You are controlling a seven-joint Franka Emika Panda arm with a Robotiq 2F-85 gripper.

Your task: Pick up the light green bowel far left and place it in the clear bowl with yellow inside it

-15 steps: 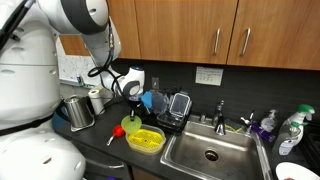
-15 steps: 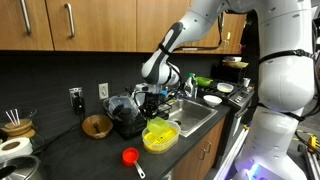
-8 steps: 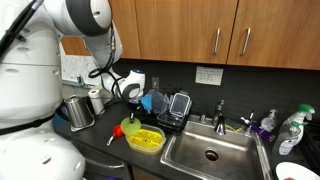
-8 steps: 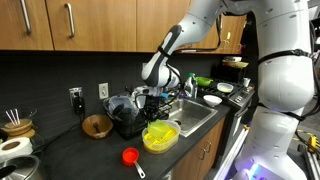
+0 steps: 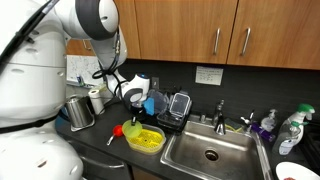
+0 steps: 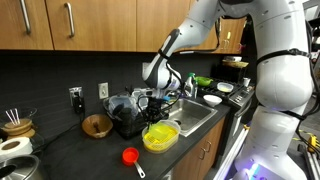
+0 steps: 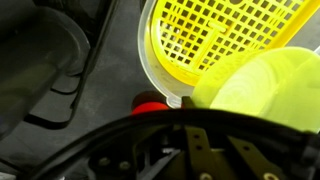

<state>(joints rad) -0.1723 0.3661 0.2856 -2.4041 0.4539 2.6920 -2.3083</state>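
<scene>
The gripper shifts over the yellow strainer (image 7: 213, 38) below and beside it next, lowers the light green bowl (image 7: 265, 85) into it and releases the light green bowl's rim.
My gripper (image 5: 135, 110) hangs just above the near-left rim of the clear bowl (image 5: 146, 139), which holds a yellow strainer (image 7: 220, 35). It is shut on the light green bowl (image 7: 265, 85), which shows as a green patch under the fingers in an exterior view (image 5: 134, 122). In the wrist view the green bowl fills the right side and overlaps the strainer, with the clear rim (image 7: 150, 62) to its left. The gripper (image 6: 158, 110) and the clear bowl (image 6: 160, 136) also show in both exterior views. My fingertips are hidden behind the green bowl.
A red measuring cup (image 5: 118, 130) lies on the dark counter beside the clear bowl. A dish rack (image 5: 172, 108) and a steel sink (image 5: 210, 152) lie beyond it. A metal pot (image 5: 78, 112) and a brown bowl (image 6: 97, 126) stand nearby.
My gripper has shifted a little toward the clear bowl and slightly down, with the light green bowl still in it.
</scene>
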